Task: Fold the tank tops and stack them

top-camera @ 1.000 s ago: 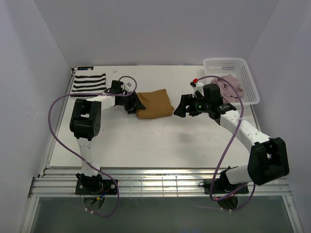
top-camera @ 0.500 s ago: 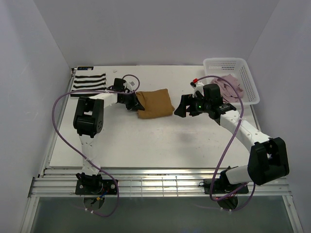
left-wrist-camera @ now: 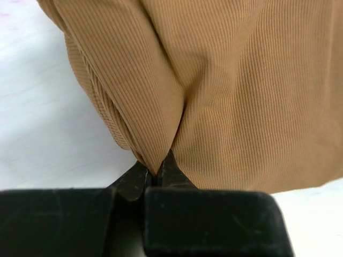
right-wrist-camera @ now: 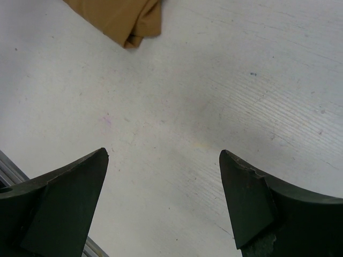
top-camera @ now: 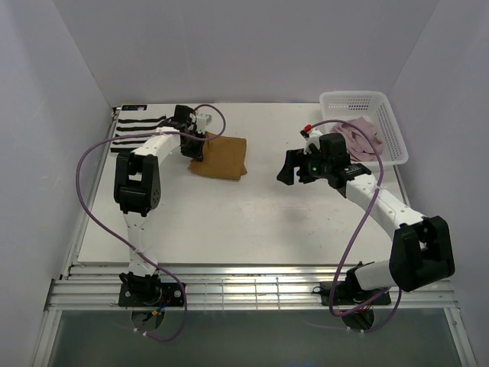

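The striped tank top lies folded flat, so my left gripper should next move up, left in the top view, then down onto the striped tank top [top-camera: 130, 130] to release.
A folded tan-brown tank top [top-camera: 221, 158] lies left of the table's middle. My left gripper [top-camera: 196, 151] is shut on its left edge; in the left wrist view the ribbed brown cloth [left-wrist-camera: 225, 91] bunches into a pinched fold between the closed fingertips [left-wrist-camera: 156, 179]. A folded black-and-white striped tank top [top-camera: 139, 128] lies at the back left corner. The pale pink tank top [top-camera: 357, 136] is heaped in the basket. My right gripper [top-camera: 289, 169] hovers open right of centre, nothing between its fingers [right-wrist-camera: 69, 198], a corner of the brown top [right-wrist-camera: 120, 19] ahead of it.
The white mesh basket [top-camera: 386, 107] stands at the back right corner. The table [top-camera: 244, 222] is white, with walls close on both sides and a slatted metal rail [top-camera: 252, 290] along the near edge.
My left gripper closed on the brown top's left edge and pulled it left and back toward the striped top. The right arm has barely moved.
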`<state>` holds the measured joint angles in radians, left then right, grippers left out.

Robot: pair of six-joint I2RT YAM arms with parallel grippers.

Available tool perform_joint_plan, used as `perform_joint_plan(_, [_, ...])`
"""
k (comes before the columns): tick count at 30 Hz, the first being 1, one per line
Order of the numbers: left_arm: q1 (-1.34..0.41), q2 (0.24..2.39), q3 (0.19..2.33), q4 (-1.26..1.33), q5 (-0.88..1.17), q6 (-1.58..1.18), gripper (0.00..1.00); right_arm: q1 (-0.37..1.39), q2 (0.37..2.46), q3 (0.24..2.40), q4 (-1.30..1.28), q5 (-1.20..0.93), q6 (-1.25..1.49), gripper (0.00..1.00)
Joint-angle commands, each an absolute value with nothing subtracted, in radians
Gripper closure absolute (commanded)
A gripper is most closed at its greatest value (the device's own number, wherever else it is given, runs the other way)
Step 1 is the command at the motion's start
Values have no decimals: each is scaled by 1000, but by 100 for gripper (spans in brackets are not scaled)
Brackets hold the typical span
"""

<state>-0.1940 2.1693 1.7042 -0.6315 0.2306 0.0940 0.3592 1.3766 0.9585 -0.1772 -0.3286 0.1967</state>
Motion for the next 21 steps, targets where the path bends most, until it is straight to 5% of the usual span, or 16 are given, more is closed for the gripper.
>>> perform_joint_plan(1, [-169,2105,1762,-689,72,314,100,354,1373,950,-160,-293,175,10])
perform_joint_plan(21, [-54,2112,1991,-713,-57,465,100,356,1401,945,-160,-233,152,10])
